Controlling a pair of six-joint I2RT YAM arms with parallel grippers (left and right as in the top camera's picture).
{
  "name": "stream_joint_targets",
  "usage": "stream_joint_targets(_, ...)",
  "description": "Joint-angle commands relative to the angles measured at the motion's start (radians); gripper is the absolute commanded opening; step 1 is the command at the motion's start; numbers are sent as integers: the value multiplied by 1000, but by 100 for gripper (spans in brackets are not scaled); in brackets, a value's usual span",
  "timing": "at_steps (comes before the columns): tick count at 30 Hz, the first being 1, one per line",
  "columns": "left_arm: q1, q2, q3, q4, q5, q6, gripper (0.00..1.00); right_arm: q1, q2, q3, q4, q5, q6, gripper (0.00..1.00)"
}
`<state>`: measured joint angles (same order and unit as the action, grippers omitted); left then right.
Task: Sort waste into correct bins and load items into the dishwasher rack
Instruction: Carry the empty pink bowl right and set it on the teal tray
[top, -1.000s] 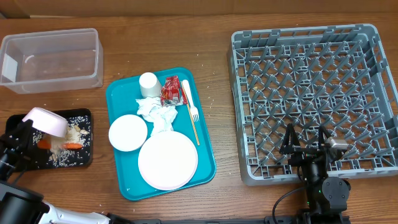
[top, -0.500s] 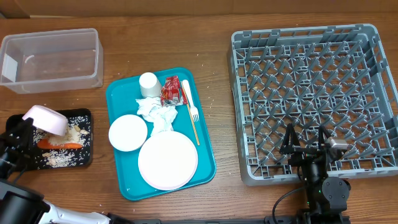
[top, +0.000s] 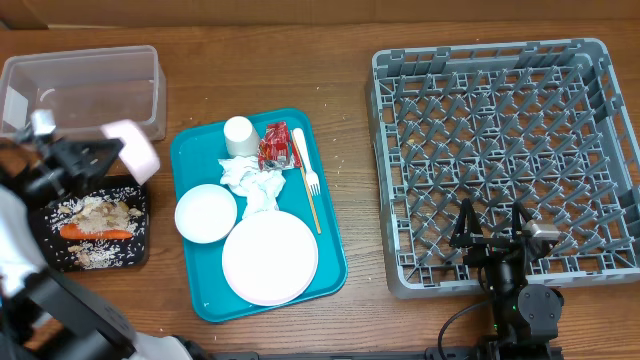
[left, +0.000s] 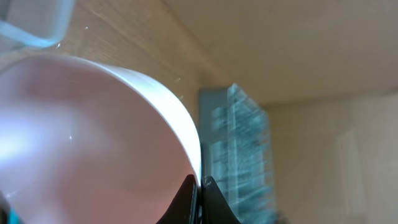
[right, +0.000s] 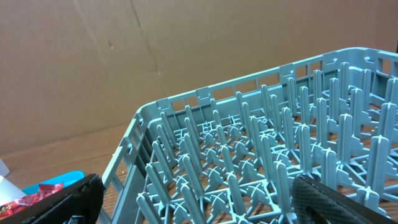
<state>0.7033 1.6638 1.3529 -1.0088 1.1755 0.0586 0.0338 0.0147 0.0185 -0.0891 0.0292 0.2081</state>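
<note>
My left gripper swings over the teal tray's corner (top: 200, 152) beside the white cup next, turns the bowl level, lowers it and releases, since that tray corner is bare.
My left gripper (top: 112, 152) is shut on the rim of a small pale pink bowl (top: 133, 150), held tipped on its side in the air between the clear tub (top: 85, 95) and the black tray (top: 30, 255). In the left wrist view the bowl's (left: 81, 143) inside fills the left, with the gripper (left: 200, 182) pinching its edge. An orange carrot (top: 95, 232) and rice scraps (top: 100, 212) lie in the black tray. My right gripper (top: 490, 235) hangs open over the front edge of the grey-blue rack (top: 505, 120), whose pegs (right: 267, 155) stand between its fingers.
The teal tray (top: 330, 265) holds a white cup (top: 239, 133), a red wrapper (top: 275, 145), crumpled napkins (top: 255, 183), a cream fork (top: 308, 175), a small bowl (top: 205, 213) and a large plate (top: 269, 257). The wrapper (right: 37, 193) shows at the right wrist view's lower left.
The left gripper has lifted the bowl away from over the black tray, up and to the right toward the tub. The carrot and scraps stay in the tray. The right arm is still.
</note>
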Motion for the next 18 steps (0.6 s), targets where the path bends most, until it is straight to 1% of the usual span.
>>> stream_joint_targets(1,-189,-88,53,29,-392,-20,4,5,-11,-10,8,-5,-7,100)
stream_joint_targets(4,-338,-86,54,80,-702,-126,4,5,-11,-11,8,-5,-7,100)
stream_joint_targets(5,-420,-73,54,102,-834,-154,4,5,-11,-10,8,-5,-6,100)
stream_joint_targets(6,-468,-64,54,115,-890,-164,4,5,-11,-10,8,-5,-7,100)
stream_joint_targets(9,-562,-37,54,148,-992,-178,4,5,-11,-10,8,-5,-7,100)
stream_joint_targets(12,-626,-4,54,170,-1098,-220,4,5,-11,-10,8,-5,-7,100)
stream_joint_targets(18,-699,56,54,204,-1114,-186,4,5,-11,-10,8,-5,-7,100)
